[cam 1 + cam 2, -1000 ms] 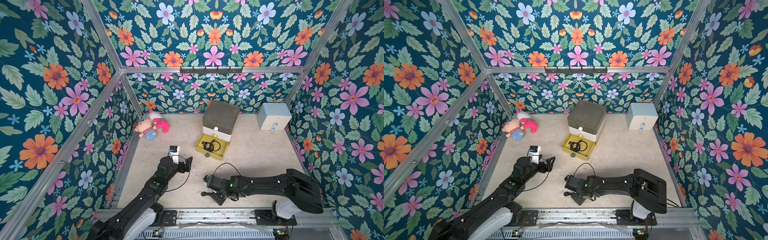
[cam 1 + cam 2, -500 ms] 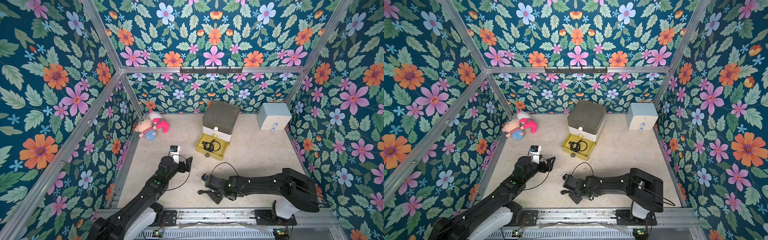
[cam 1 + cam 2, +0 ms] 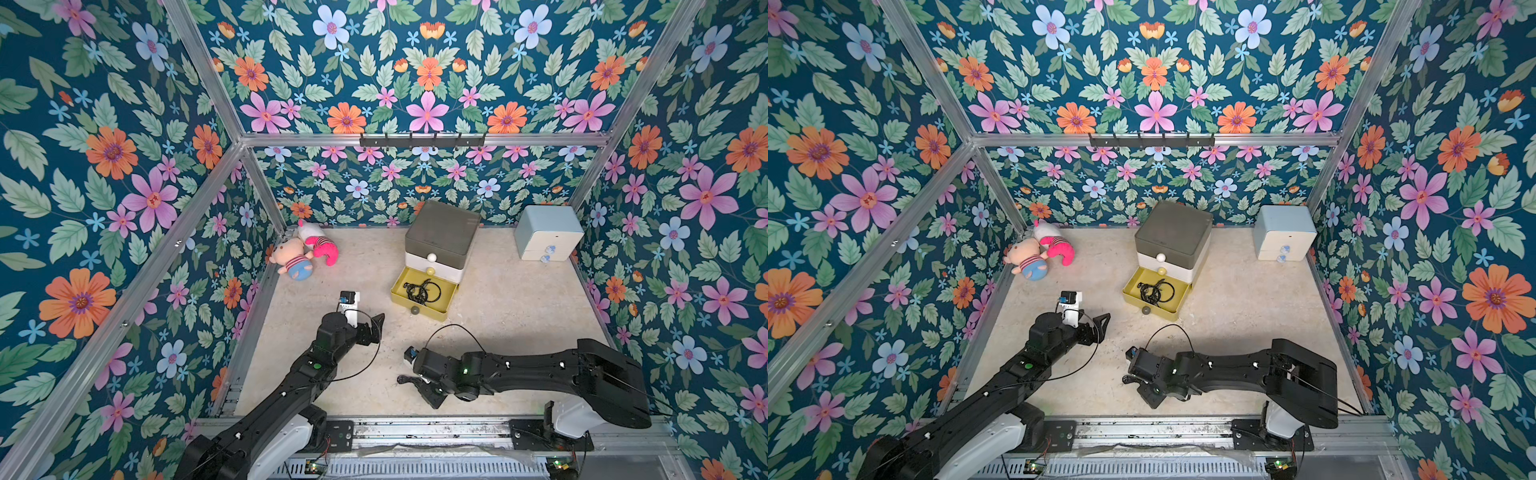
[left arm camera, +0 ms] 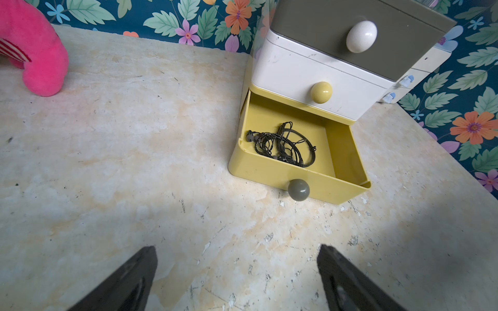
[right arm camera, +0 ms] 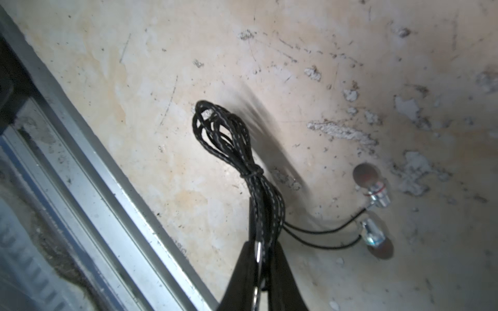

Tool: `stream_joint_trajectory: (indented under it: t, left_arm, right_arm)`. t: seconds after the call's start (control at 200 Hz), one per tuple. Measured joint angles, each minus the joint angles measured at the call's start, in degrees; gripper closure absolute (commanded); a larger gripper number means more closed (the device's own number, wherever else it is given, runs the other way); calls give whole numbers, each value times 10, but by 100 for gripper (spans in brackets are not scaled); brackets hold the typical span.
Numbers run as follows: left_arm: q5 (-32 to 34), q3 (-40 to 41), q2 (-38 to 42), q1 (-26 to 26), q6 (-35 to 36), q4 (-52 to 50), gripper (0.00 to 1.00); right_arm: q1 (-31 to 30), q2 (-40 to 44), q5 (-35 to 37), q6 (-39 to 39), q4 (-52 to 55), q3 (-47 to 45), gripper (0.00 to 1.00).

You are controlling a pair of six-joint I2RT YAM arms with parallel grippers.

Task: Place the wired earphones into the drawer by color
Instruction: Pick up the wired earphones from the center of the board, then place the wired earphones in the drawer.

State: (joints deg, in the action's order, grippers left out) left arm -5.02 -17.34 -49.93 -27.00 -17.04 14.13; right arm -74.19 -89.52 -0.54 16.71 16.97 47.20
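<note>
The right gripper carries the black bundle up and outward over the yellow bottom level next and releases it there, since black earphones already lie inside.
My right gripper is shut on a black bundle of wired earphones. Its loop sticks out past the fingertips, and two silver earbuds trail on thin wires close to the floor. In both top views this gripper is low over the front floor. The drawer stands at the back, its yellow bottom tier pulled out with more black earphones inside. My left gripper hangs open and empty in front of that tier.
Two plush toys lie in the back left corner. A pale blue two-drawer cabinet sits at the back right. The metal front rail runs close beside my right gripper. Floral walls close in three sides.
My right gripper's jaws have closed on the black bundle, and the arm has shifted slightly left. The left arm has not moved.
</note>
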Motion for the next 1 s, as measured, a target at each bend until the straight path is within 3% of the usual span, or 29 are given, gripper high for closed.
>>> stream_joint_trajectory:
  t: [0.21, 0.47, 0.735, 1.0]
  left_arm:
    - [-5, 4, 21, 0, -7, 4, 1]
    - [-9, 9, 19, 0, -7, 7, 1]
    - [-8, 10, 7, 0, -7, 8, 1]
    - [-9, 10, 2, 0, -7, 8, 1]
  right_arm:
    - [0, 31, 34, 14, -5, 5, 99]
    - [23, 132, 88, 46, -22, -44, 99]
    - [134, 229, 102, 47, -46, -73, 99]
    - [215, 179, 101, -21, -51, 29, 99]
